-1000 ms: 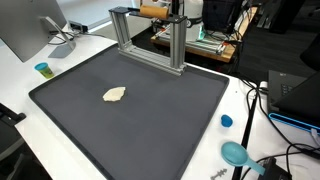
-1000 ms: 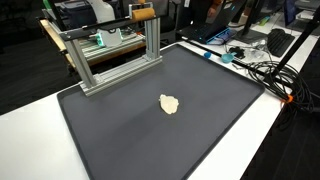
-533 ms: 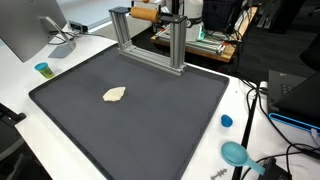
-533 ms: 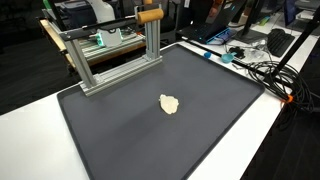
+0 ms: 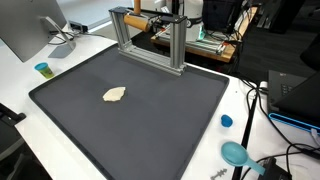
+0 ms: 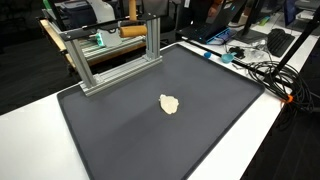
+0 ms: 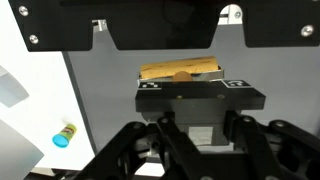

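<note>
My gripper moves toward the top of the wrist view to the frame's top bar (image 6: 118,23) (image 7: 165,25) next and releases the rod there, since a gap still separates them.
My gripper (image 5: 163,20) hangs in front of the aluminium frame (image 5: 178,45) at the far edge of the black mat (image 5: 150,115). It is shut on an orange-brown wooden cylinder (image 5: 150,18), which lies level in front of the frame, just below its top bar, in both exterior views (image 6: 133,30). In the wrist view the gripper (image 7: 198,125) shows as black linkages around a black block with marker squares (image 7: 200,96). The wooden cylinder (image 7: 180,72) lies just past that block. The fingertips are hidden. A small beige lump (image 5: 115,95) lies on the mat, far from the gripper, and shows in both exterior views (image 6: 170,103).
A small yellow-green cup (image 5: 43,69) stands off the mat's corner near a monitor (image 5: 25,30). A blue cap (image 5: 226,121) and a teal scoop (image 5: 236,153) lie on the white table. Cables (image 6: 262,68) and equipment crowd one side.
The wooden cylinder and the gripper have come down in front of the frame, the cylinder now just below the top bar. The beige lump has not moved.
</note>
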You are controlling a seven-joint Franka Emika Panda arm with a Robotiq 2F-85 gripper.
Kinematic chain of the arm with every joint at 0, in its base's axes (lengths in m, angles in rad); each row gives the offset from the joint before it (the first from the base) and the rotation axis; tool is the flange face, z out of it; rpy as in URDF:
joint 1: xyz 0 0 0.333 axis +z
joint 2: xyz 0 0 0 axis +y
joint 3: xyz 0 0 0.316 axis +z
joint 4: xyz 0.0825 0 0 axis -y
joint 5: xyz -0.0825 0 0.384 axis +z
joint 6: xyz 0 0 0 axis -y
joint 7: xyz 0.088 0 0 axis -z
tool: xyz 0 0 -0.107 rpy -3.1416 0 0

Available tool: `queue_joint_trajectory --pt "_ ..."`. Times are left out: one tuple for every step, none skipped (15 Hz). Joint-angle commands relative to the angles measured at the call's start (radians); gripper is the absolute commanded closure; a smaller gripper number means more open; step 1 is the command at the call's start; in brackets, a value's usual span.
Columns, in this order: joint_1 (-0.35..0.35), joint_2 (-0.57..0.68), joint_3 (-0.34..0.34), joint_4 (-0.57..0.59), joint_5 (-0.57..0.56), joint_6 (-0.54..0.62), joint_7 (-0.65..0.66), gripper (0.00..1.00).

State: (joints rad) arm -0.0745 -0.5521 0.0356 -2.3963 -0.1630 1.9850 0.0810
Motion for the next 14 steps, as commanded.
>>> queue_joint_trajectory --pt "0.027 -0.024 -0.008 -0.03 0.001 -0.043 -0.034 0.78" --pt "0.032 -0.026 -0.007 -0.035 0.001 -0.06 -0.04 0.78" --pt "0.038 -0.027 -0.008 -0.038 0.001 -0.071 -0.048 0.78" --pt "0.043 -0.025 -0.011 -0.039 0.008 -0.085 -0.05 0.78" --pt "0.046 -0.021 -0.013 -0.033 0.022 -0.09 -0.046 0.78" --pt "0.047 -0.023 -0.009 -0.035 0.024 -0.089 -0.036 0.78" --pt "0.053 -0.025 -0.008 -0.039 0.03 -0.082 -0.036 0.78" --pt "0.059 -0.022 -0.003 -0.042 0.036 -0.078 -0.029 0.78" --pt "0.067 -0.022 0.001 -0.045 0.044 -0.073 -0.025 0.78" --pt "0.071 -0.022 0.007 -0.046 0.048 -0.073 -0.012 0.78" --pt "0.075 -0.024 0.014 -0.047 0.049 -0.071 -0.001 0.78" --pt "0.077 -0.021 0.018 -0.045 0.048 -0.074 0.007 0.78" --pt "0.077 -0.022 0.023 -0.047 0.043 -0.074 0.017 0.78" --pt "0.078 -0.019 0.023 -0.048 0.041 -0.075 0.019 0.78"
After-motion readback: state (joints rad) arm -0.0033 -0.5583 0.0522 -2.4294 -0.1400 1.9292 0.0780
